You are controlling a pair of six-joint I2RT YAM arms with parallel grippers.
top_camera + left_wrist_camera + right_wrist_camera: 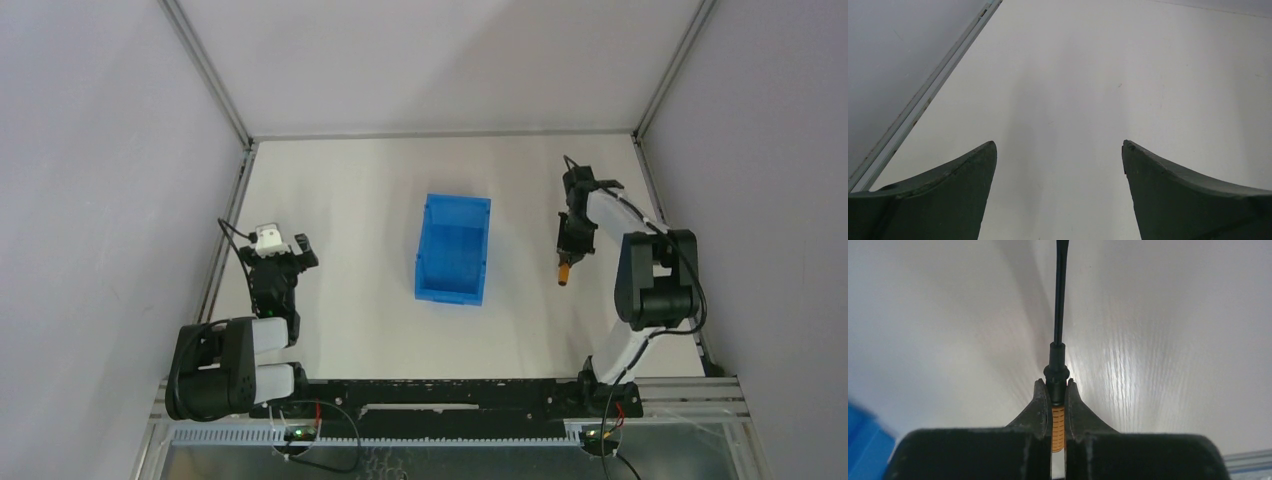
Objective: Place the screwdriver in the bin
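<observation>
The bin's empty bottom is to the left of my right gripper in the top view. My right gripper should go up over the bin's side next, move down inside and let go of the screwdriver [565, 268].
The blue bin [454, 250] stands in the middle of the table; a blurred blue corner of it shows in the right wrist view [865, 442]. My right gripper [567, 243] is to the right of the bin and is shut on the screwdriver [565, 268]. In the right wrist view the jaws [1057, 390] pinch the orange handle [1058, 427], and the thin black shaft [1060, 295] points away from the camera. My left gripper [284, 250] is far left of the bin; its fingers [963, 185] are wide apart with nothing between them.
Grey enclosure walls and metal frame rails [230, 230] border the white table on the left, right and back. The right arm's base [655, 290] stands near the right rail.
</observation>
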